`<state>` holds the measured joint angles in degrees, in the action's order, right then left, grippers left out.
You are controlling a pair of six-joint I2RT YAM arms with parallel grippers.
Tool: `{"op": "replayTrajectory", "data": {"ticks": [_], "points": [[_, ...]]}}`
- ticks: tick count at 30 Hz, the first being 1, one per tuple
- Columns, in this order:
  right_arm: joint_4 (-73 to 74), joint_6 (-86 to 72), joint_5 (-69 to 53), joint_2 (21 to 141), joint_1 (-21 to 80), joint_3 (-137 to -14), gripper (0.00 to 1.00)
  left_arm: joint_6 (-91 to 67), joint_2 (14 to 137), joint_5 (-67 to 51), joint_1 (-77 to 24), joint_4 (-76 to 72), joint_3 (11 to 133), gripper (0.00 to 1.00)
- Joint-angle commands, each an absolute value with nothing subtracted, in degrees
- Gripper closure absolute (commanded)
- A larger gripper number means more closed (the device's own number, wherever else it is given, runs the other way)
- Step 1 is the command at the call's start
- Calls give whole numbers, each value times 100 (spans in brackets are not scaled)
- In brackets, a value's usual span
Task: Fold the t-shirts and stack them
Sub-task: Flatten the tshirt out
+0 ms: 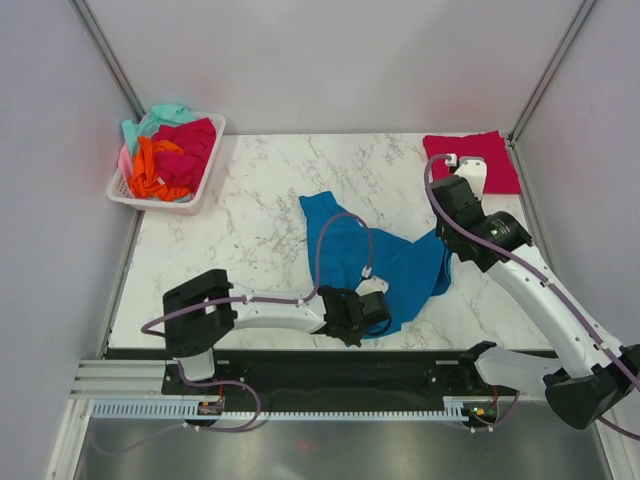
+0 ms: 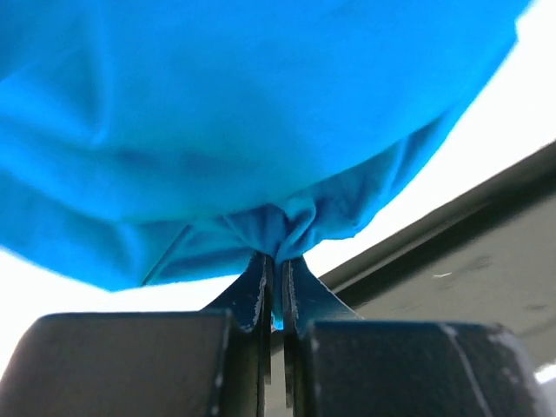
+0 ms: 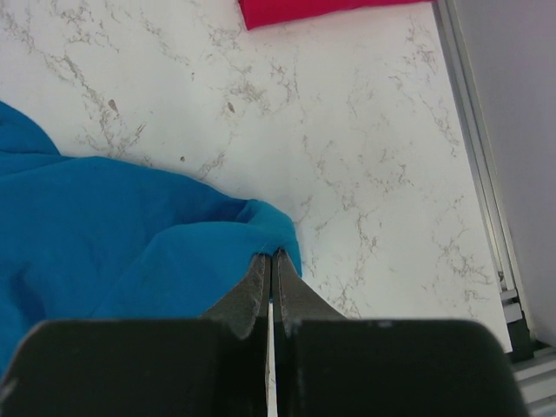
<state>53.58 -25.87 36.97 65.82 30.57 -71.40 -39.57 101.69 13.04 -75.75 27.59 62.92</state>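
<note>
The t-shirt lies crumpled, so my left gripper needs to go up, swing to the left in the top view and release while still high above the marble.
A teal-blue t-shirt lies crumpled across the middle of the marble table. My left gripper is shut on its near hem, and in the left wrist view blue cloth bunches between the closed fingers. My right gripper is shut on the shirt's right edge; in the right wrist view a fold of blue cloth is pinched at the fingertips. A folded crimson t-shirt lies flat at the far right corner, its edge at the top of the right wrist view. More t-shirts are heaped in the basket.
The white plastic basket stands at the far left corner of the table. The black rail at the table's near edge runs just below the left gripper. A metal frame post borders the table on the right.
</note>
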Motion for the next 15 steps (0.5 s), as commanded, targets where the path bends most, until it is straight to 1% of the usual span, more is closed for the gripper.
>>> {"op": "replayTrajectory", "data": {"ticks": [1,2,4,5,8,9,14,15], "points": [[5352,-2426,3726,6320,2805,-7207,100,-3920,9329,2389,-7541,4134,6285,98],[5396,-2408,3770,6258,2621,-7242,100,-3911,8603,2504,-7419,4348,6275,98],[5545,-2356,3858,6188,2348,-7426,100,-3797,7677,2567,-7147,4796,6223,98],[5563,-2329,3841,6100,2068,-7488,100,-3701,6785,2288,-6667,4877,6223,98],[5660,-2312,3718,5951,1689,-7795,100,-3122,5690,1734,-5726,5044,6468,98],[5695,-2329,3692,5907,1670,-7961,100,-2798,5243,1662,-5574,5106,6756,98],[5897,-2540,3647,5468,1670,-8630,100,-2233,4518,1705,-5441,5353,7715,98],[5976,-2549,3691,5406,1670,-8927,100,-2058,4413,1722,-5449,5353,7873,98]]}}
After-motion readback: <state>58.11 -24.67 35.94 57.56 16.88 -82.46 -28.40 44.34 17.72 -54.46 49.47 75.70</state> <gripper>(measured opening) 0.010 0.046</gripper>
